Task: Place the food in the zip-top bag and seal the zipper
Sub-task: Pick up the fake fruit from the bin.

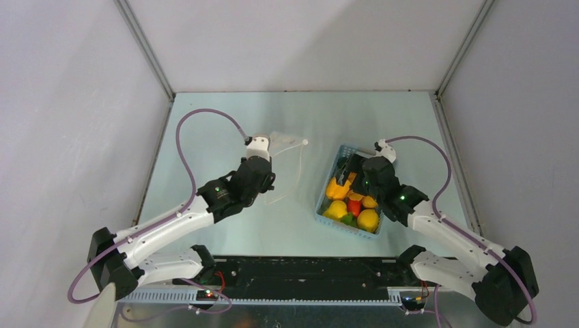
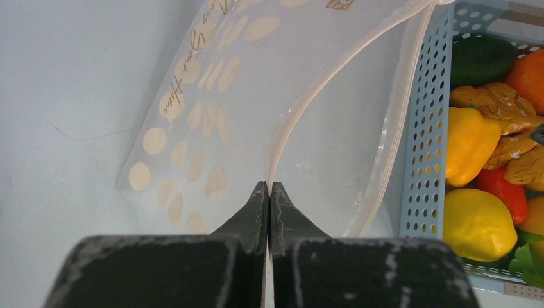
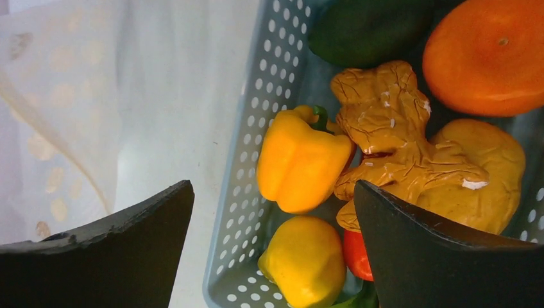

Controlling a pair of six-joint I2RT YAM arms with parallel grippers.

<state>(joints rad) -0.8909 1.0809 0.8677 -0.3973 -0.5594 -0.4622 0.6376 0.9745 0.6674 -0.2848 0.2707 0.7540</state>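
Observation:
My right gripper should lower its open fingertips around the sides of the yellow pepper and close, since the pepper sits below, between my fingertips.
The zip-top bag lies clear and dotted on the table between my arms, its mouth gaping toward the basket. In the left wrist view my left gripper is shut on the bag's white zipper edge. The food sits in the light blue basket: yellow pepper, lemon, tan ginger-like pieces, an orange fruit, a dark green piece, a red piece. My right gripper hangs open and empty above the basket's left side.
The basket stands right next to the bag's open mouth. Grey walls enclose the table on the left, back and right. A black rail runs along the near edge between the arm bases.

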